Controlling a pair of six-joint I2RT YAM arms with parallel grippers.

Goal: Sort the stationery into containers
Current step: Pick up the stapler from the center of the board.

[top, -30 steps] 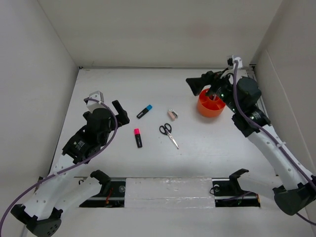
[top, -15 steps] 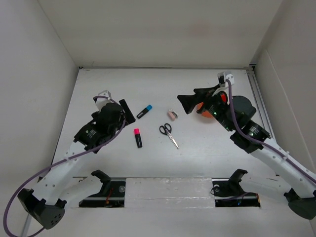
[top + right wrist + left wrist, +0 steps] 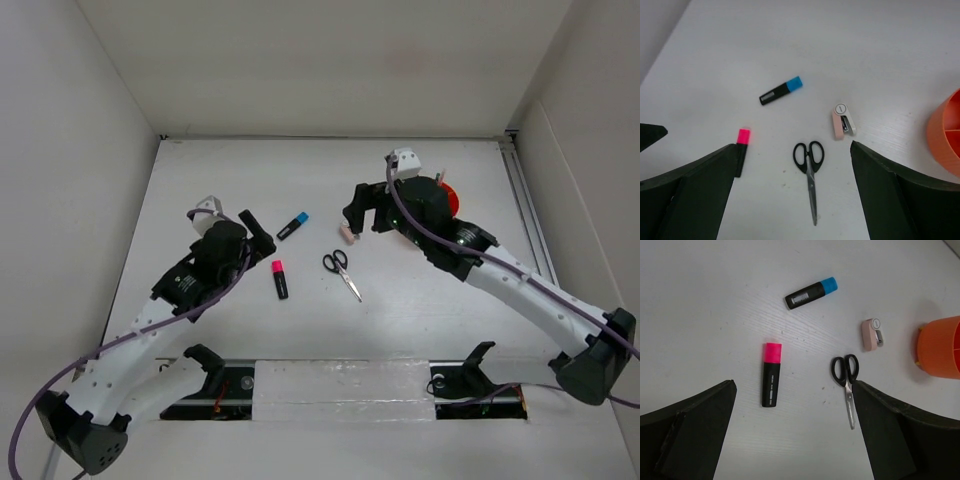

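Note:
My right gripper should go down and close around the tub-side pale arm of the pinkish-beige piece (image 3: pixel 349 233), because the piece is below it on the tabletop.
A pink-and-black highlighter (image 3: pixel 280 279), a blue-capped black marker (image 3: pixel 293 226), black-handled scissors (image 3: pixel 342 273) and a small pinkish-beige piece (image 3: pixel 349 233) lie on the white table. The orange tub (image 3: pixel 448 197) stands at the right, mostly hidden behind the right arm. My left gripper (image 3: pixel 256 230) is open and empty, up-left of the highlighter (image 3: pixel 771 374). My right gripper (image 3: pixel 362 215) is open and empty, above the pinkish-beige piece (image 3: pixel 843 121) and the scissors (image 3: pixel 810 165). The left wrist view shows the scissors (image 3: pixel 846 381), the marker (image 3: pixel 811 293) and the tub (image 3: pixel 940 347).
White walls close in the table on the left, back and right. A whitish panel with black parts at either end lies along the near edge between the arm bases. The tub's edge (image 3: pixel 946 132) shows at the right of the right wrist view.
My right gripper has swung left from over the tub to above the pinkish-beige piece and scissors. My left gripper has moved right, toward the highlighter and marker.

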